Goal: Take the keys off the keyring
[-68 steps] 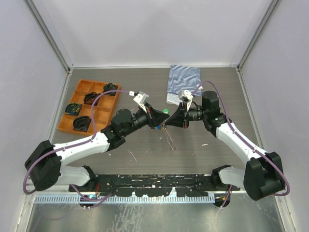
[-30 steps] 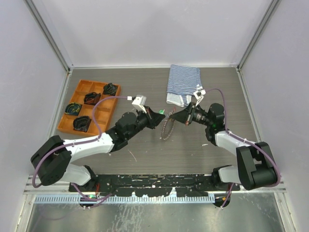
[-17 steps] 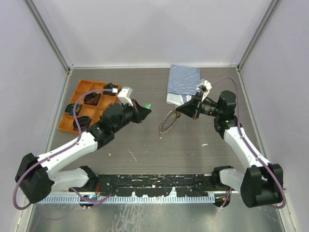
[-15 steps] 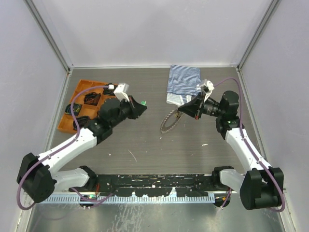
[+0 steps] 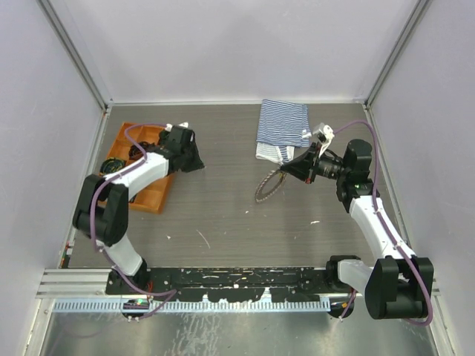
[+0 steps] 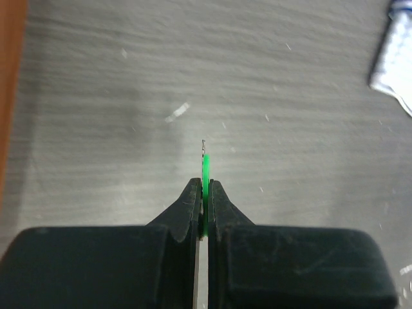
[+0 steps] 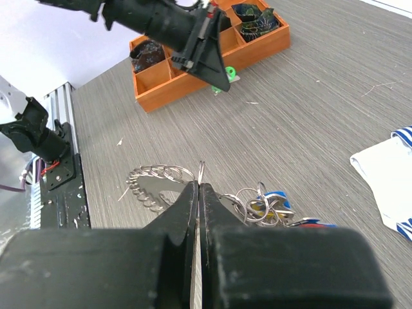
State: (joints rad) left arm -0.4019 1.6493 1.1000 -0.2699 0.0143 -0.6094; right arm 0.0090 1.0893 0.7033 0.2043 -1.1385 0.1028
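Observation:
The table between the orange tray and striped cloth is bare. My right gripper next needs to move outward toward the tray, then down to release the keyring.
My left gripper is shut on a tiny green-headed key, held edge-on above the table; in the top view this gripper is by the orange tray's right edge. My right gripper is shut on the keyring, a thin metal ring. The braided chain hangs from it to the left in a loop, also seen in the top view. The remaining keys, blue, yellow and red, cluster on small rings just right of the jaws. In the top view my right gripper is at mid-table.
An orange compartment tray with dark bundles sits at the left; it also shows in the right wrist view. A striped blue-white cloth lies at the back, right of centre. Grey walls enclose the table.
My left arm has swung left and back to the orange tray's edge with the green key. My right gripper has drifted slightly right, still holding the keyring and chain.

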